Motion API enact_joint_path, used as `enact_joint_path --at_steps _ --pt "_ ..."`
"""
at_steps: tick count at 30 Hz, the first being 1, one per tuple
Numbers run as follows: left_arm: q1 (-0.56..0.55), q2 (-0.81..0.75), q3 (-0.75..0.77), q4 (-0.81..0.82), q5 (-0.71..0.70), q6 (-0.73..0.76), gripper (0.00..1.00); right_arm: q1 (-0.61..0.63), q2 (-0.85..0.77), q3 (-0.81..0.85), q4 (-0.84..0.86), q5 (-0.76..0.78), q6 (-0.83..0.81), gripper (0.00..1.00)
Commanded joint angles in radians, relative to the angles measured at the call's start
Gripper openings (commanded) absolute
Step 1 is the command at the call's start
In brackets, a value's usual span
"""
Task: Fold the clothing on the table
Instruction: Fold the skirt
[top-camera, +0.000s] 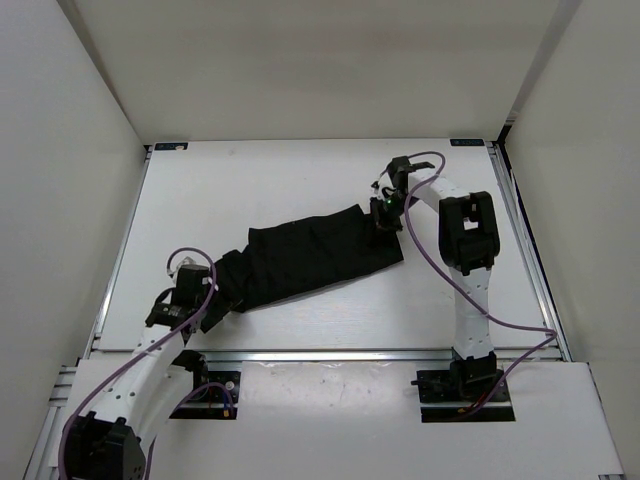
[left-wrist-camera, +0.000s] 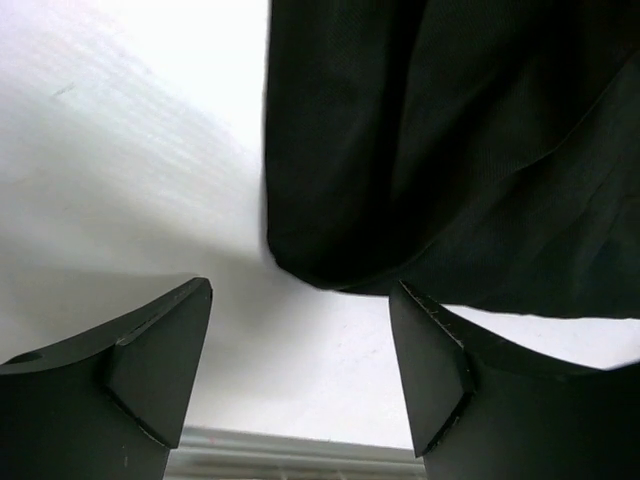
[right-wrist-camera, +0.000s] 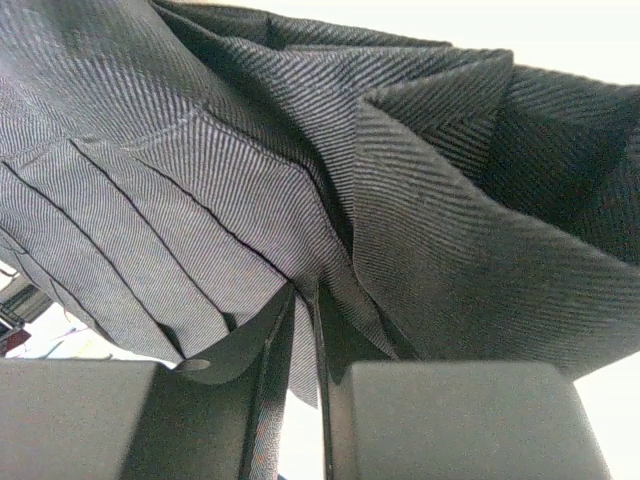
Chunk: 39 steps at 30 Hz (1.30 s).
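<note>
I need to move my left gripper outward and to the right next, past the clothing's rounded corner (left-wrist-camera: 318, 266), to close on its near edge, because the gripper's open fingers are still at that corner with no cloth held between them.
The black pleated clothing (top-camera: 310, 260) lies stretched in a long band across the white table (top-camera: 250, 180), running from near left to far right. My left gripper (top-camera: 205, 305) sits just off the band's near-left end, open. In the left wrist view the left gripper (left-wrist-camera: 300, 340) holds only bare table between its fingers (left-wrist-camera: 160, 360), and the clothing's rounded edge (left-wrist-camera: 450, 150) lies just beyond the tips. My right gripper (top-camera: 385, 222) is at the far-right corner of the clothing. In the right wrist view the right gripper (right-wrist-camera: 305, 300) is shut on a fold of the clothing (right-wrist-camera: 200, 180), which bunches up around it.
An aluminium rail (top-camera: 330, 355) borders the table's near edge, and it also shows below my left fingers as the rail (left-wrist-camera: 300, 455). White walls (top-camera: 60, 150) enclose the table on three sides. Purple cables (top-camera: 430, 260) loop along both arms.
</note>
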<state>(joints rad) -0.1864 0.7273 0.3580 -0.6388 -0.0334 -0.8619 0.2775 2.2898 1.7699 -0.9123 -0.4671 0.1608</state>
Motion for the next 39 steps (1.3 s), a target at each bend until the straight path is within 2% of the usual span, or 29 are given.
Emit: enact_joint_path --at_steps 1,5,11,20,23,26,29,30,31,32,33,36,39 --pt "0.013 -0.019 -0.045 0.138 0.047 -0.019 0.84 -0.003 -0.056 -0.029 0.007 0.01 -0.009 0.18" --pt "0.082 -0.049 -0.108 0.246 0.128 -0.038 0.87 0.003 -0.082 -0.049 0.007 0.001 -0.015 0.19" --pt "0.041 0.026 -0.158 0.362 0.13 -0.066 0.88 -0.015 -0.102 -0.07 0.007 -0.008 -0.015 0.18" --pt "0.011 0.231 -0.143 0.562 0.214 -0.054 0.88 -0.063 -0.156 -0.116 0.02 -0.008 -0.015 0.19" --pt "0.001 0.337 -0.097 0.603 0.231 -0.032 0.89 -0.073 -0.168 -0.136 0.029 -0.01 -0.012 0.2" --pt "-0.044 0.443 -0.045 0.672 0.26 -0.032 0.89 -0.084 -0.177 -0.155 0.036 -0.01 -0.01 0.18" --pt "-0.111 0.529 0.001 0.735 0.277 -0.035 0.84 -0.083 -0.181 -0.156 0.038 -0.007 -0.009 0.18" --pt "-0.119 0.565 0.019 0.746 0.282 -0.032 0.75 -0.08 -0.181 -0.153 0.032 -0.004 -0.009 0.19" --pt "-0.14 0.575 0.025 0.748 0.277 -0.016 0.49 -0.08 -0.182 -0.15 0.032 -0.004 -0.009 0.18" --pt "-0.148 0.593 0.045 0.743 0.276 -0.015 0.14 -0.081 -0.19 -0.15 0.032 0.001 -0.013 0.18" --pt "-0.145 0.6 0.062 0.731 0.258 -0.008 0.01 -0.084 -0.196 -0.148 0.029 0.008 -0.004 0.18" --pt "-0.116 0.568 0.091 0.686 0.228 0.02 0.0 -0.09 -0.211 -0.165 0.035 0.021 -0.01 0.18" --pt "-0.029 0.511 0.122 0.639 0.224 0.052 0.0 -0.118 -0.239 -0.187 0.043 0.068 0.002 0.18"
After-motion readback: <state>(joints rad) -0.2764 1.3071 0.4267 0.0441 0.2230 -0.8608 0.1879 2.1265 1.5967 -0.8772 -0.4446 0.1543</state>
